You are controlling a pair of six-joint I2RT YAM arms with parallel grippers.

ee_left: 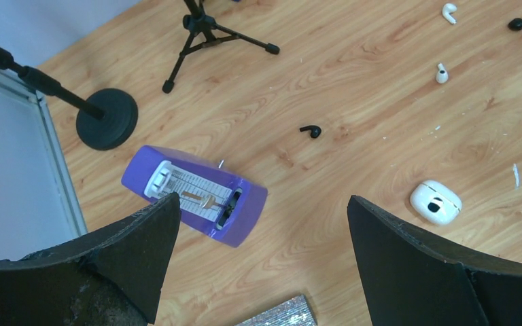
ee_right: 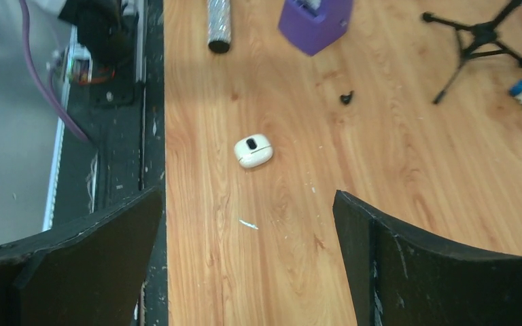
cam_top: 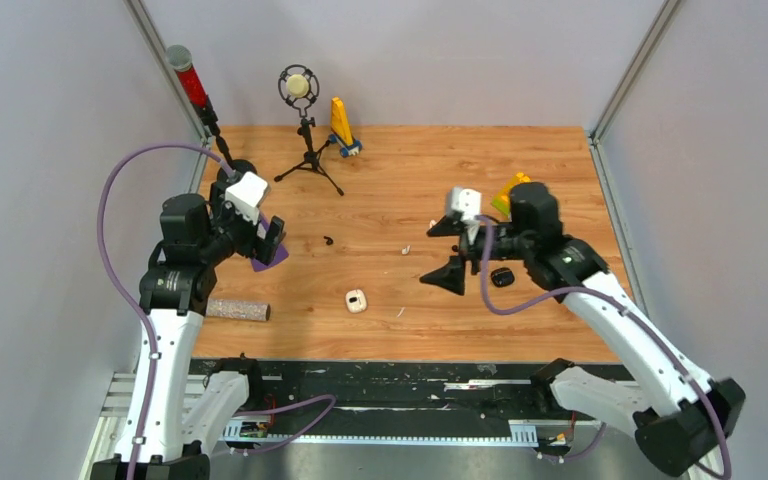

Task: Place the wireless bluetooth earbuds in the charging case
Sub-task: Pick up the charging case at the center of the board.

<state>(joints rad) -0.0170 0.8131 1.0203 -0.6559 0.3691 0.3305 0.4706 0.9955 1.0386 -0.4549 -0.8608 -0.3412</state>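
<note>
The right gripper brings its open fingers over and down around the case next, since the white charging case [cam_top: 356, 300] [ee_right: 253, 151] lies below and to the left in the top view.
A white charging case [cam_top: 356, 300] lies near the table's front middle; it also shows in the left wrist view [ee_left: 436, 202] and the right wrist view [ee_right: 253, 151]. A black case [cam_top: 502, 277] lies under my right arm. One black earbud [cam_top: 328, 240] [ee_left: 310, 130] [ee_right: 346, 98] lies left of centre. A white earbud [cam_top: 405, 250] [ee_left: 442, 73] lies near centre. A second white earbud [ee_left: 449, 11] and a second black earbud [ee_left: 518, 23] lie farther right. My left gripper [cam_top: 268, 243] [ee_left: 262, 200] is open and empty above the table. My right gripper [cam_top: 447, 253] [ee_right: 248, 193] is open and empty.
A purple metronome [ee_left: 195, 195] lies under my left gripper. A glittery roll [cam_top: 238, 310] lies at the front left. A microphone tripod [cam_top: 305, 150], a yellow-blue object [cam_top: 342, 125] and a red-topped stand [cam_top: 190, 85] stand at the back. A thin white sliver [ee_right: 248, 224] lies near the white case.
</note>
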